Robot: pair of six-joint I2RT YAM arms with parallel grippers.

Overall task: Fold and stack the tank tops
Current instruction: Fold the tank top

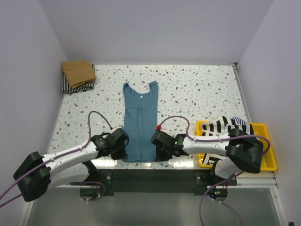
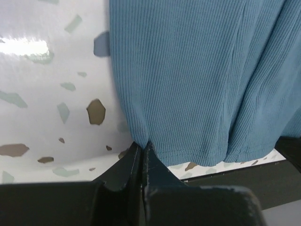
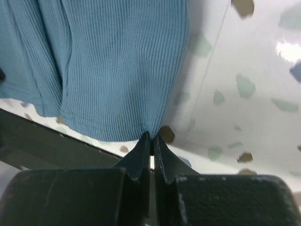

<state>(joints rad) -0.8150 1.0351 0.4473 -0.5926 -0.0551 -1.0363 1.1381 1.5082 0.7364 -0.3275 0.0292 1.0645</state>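
Note:
My left gripper will next lift the teal top's hem corner outward over the top and lower it near the top's neckline (image 1: 129, 98), as the top lies full length.
A teal-blue tank top (image 1: 139, 120) lies flat lengthwise in the middle of the table, straps far, hem near. My left gripper (image 1: 123, 151) is shut on its near left hem corner (image 2: 141, 141). My right gripper (image 1: 156, 151) is shut on its near right hem corner (image 3: 150, 135). A folded tan-brown top (image 1: 78, 71) lies on a folded striped top (image 1: 75, 86) at the far left. Another black-and-white striped top (image 1: 225, 125) is bunched in the yellow tray.
The yellow plastic tray (image 1: 266, 160) stands at the near right edge beside my right arm. The table's dark near edge (image 2: 235, 181) runs just under the hem. Speckled table surface (image 1: 197, 89) surrounds the teal top.

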